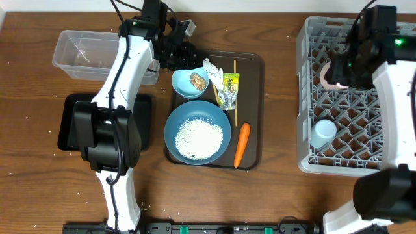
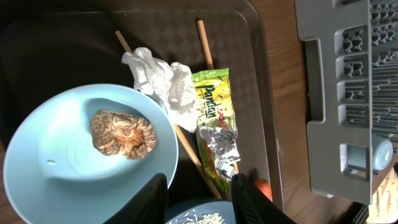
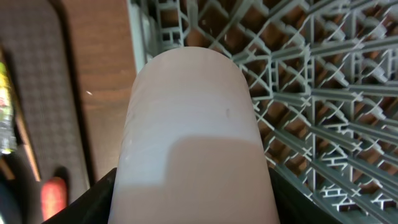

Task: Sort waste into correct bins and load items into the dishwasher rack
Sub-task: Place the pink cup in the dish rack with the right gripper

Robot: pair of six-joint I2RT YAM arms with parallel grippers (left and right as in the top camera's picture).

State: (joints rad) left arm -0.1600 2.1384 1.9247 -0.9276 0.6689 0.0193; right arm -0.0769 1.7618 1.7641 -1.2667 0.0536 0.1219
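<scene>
My right gripper lowers the pinkish-white cup [image 3: 193,137] to the grey rack's tray-side edge next, where the slots beside the light blue cup [image 1: 323,133] stand empty.
My left gripper [image 1: 179,57] [image 2: 202,199] hangs open over the serving tray's back edge, empty, beside the small light blue bowl [image 1: 185,84] [image 2: 68,162], which holds a brown food lump [image 2: 122,134]. Crumpled tissue [image 2: 158,78], a yellow-green and silver wrapper [image 2: 216,121] and two chopsticks [image 2: 208,46] lie to the bowl's right. The large blue bowl [image 1: 175,123] holds rice [image 1: 198,138]. A carrot [image 1: 241,144] lies at the tray's right. My right gripper [image 1: 338,71] [image 3: 193,199] is shut on the pinkish-white cup [image 3: 193,137] above the grey rack [image 1: 305,97] [image 3: 323,93]. A light blue cup [image 1: 323,133] stands in the rack.
The dark brown serving tray [image 1: 253,71] sits mid-table. A clear plastic tub [image 1: 84,52] stands at the back left, with a shallow black tray [image 1: 68,123] in front of it, partly under my left arm. Bare wooden table lies between tray and rack.
</scene>
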